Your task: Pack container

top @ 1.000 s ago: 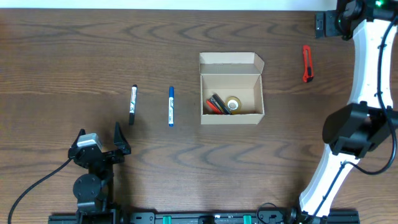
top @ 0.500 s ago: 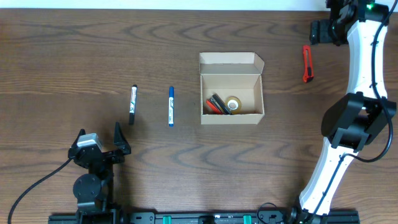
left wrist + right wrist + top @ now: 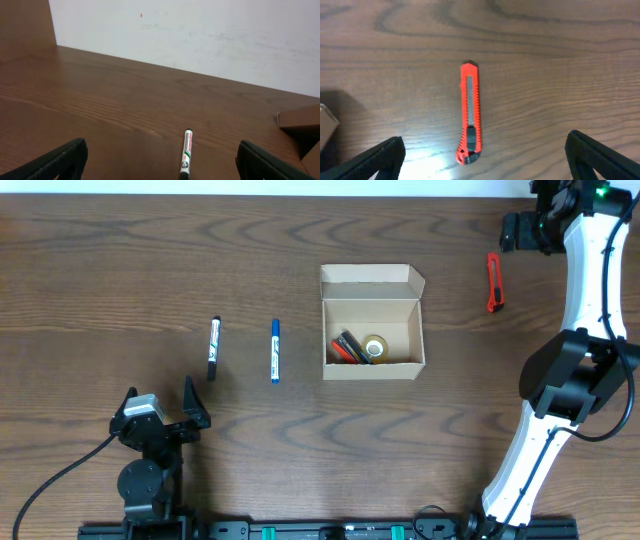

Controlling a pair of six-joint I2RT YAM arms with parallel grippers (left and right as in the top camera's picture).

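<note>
My right gripper will go down to the red box cutter first and then close on its middle, by the black part (image 3: 495, 284) (image 3: 470, 119).
The container (image 3: 372, 325), a tan cardboard box, stands mid-table with its flap lid (image 3: 370, 275) folded back. Inside lie red and black markers (image 3: 348, 347) and a tape roll (image 3: 375, 347). Left of it lie a blue marker (image 3: 275, 351) and a black-and-white marker (image 3: 213, 348). My left gripper (image 3: 160, 402) rests open near the front edge, with the white marker (image 3: 186, 152) ahead between its fingers (image 3: 65, 160). My right gripper (image 3: 518, 230) hovers open at the back right above a red box cutter (image 3: 493, 282). The cutter (image 3: 470, 112) lies lengthwise just in front of the right gripper (image 3: 485, 155).
A corner of the box (image 3: 300, 120) shows at the right edge of the left wrist view, and another corner (image 3: 326, 125) at the left edge of the right wrist view. A white wall stands behind the table's far edge.
The right arm has shifted slightly at the back right, its gripper coming down nearer the red cutter. The left arm and all objects have stayed put.
</note>
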